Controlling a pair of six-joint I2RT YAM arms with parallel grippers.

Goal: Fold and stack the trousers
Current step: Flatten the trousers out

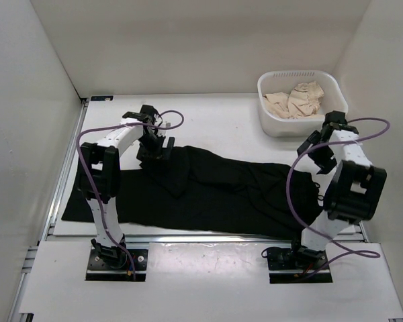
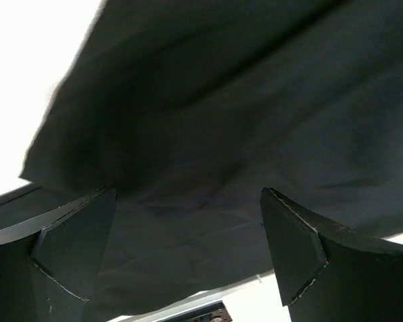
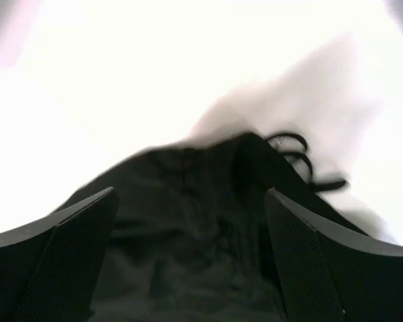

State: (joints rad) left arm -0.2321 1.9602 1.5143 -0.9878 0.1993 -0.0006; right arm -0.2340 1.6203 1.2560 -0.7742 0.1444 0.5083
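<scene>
My open right gripper lowers onto the waistband's far corner (image 1: 307,174) (image 3: 234,155) next and closes, since the corner lies below it, its edge showing between my fingers.
The black trousers (image 1: 221,194) lie spread lengthwise across the table, with the legs to the left and the waist to the right. A fold of fabric is bunched near the far edge, below my left gripper (image 1: 156,149). That gripper hovers over this far edge. In the left wrist view it (image 2: 188,201) is open, with mostly black fabric (image 2: 221,121) showing between its fingers. My right gripper (image 1: 320,153) is over the waist end. In the right wrist view it (image 3: 191,201) is open above the waistband (image 3: 188,221), with a black drawstring (image 3: 299,157) beside it.
A white basket (image 1: 274,124) holding beige cloth (image 1: 297,100) stands at the back right, just beyond my right arm. White walls close in the table on the left, back and right. A metal rail (image 1: 60,181) runs along the left edge.
</scene>
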